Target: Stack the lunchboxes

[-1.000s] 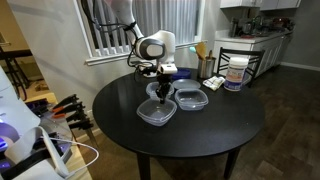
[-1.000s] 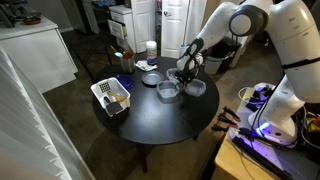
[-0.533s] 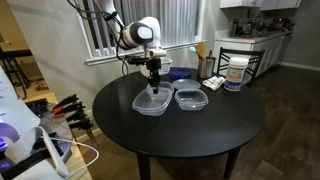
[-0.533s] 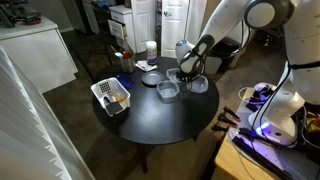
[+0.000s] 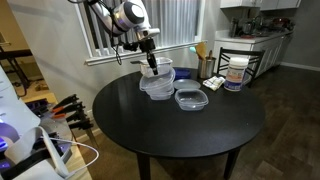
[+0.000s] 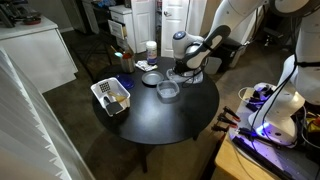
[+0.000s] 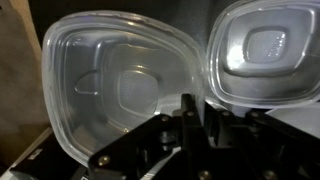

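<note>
Next I will shift my gripper toward the right in the wrist view and lower to release the clear plastic lunchbox's rim, since the second lunchbox point(image 6: 168, 90) point(image 7: 265, 46) lies below the gripper on that side.
My gripper point(image 5: 150, 64) is shut on the rim of a clear plastic lunchbox point(image 5: 157, 83) and holds it tilted, lifted off the round black table point(image 5: 200, 135). In the wrist view the fingers point(image 7: 195, 118) pinch the edge of this lunchbox point(image 7: 115, 90). A second lunchbox point(image 5: 190, 98) lies flat on the table beside it, and it also shows in the wrist view point(image 7: 265, 50) and in an exterior view point(image 6: 168, 91). A third lunchbox point(image 6: 150, 79) sits further along the table. The gripper point(image 6: 184, 70) hangs above the table's edge side.
A white basket-like tray point(image 6: 112, 96) with utensils stands on the table near its rim. A tall white labelled tub point(image 5: 236, 72) stands at the table's back edge, also seen in an exterior view point(image 6: 150, 48). Cables and equipment lie on a wooden bench beside the table.
The gripper has risen and pulled back from the table with one lunchbox in it; that lunchbox rested on the table a second ago and now hangs tilted in the air.
</note>
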Available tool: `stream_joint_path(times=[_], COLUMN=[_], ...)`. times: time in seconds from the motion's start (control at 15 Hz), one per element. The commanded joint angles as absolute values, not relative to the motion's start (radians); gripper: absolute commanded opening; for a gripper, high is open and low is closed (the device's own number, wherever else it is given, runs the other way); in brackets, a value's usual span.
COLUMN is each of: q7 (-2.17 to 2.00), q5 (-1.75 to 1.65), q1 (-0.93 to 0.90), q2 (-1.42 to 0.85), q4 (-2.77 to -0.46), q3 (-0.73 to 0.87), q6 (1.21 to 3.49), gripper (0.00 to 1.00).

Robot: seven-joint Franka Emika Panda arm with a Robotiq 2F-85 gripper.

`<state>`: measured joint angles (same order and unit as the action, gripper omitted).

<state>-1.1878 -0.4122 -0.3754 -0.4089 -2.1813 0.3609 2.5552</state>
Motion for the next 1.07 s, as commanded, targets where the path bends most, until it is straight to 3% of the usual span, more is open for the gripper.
stream_joint_path(times=[0.0,0.47,1.0], q7=[-1.187,-1.136,-0.959], q5=[-0.456,-0.376,-0.178], q1=[-0.306,-0.243,-0.198], q2=[-0.375,-0.469,-0.651], q4=[-2.198,-2.116,-1.889], q3=[0.293,0.218,0.108], q6=[2.665,2.788,2.723], gripper=[0.01,0.01,0.01])
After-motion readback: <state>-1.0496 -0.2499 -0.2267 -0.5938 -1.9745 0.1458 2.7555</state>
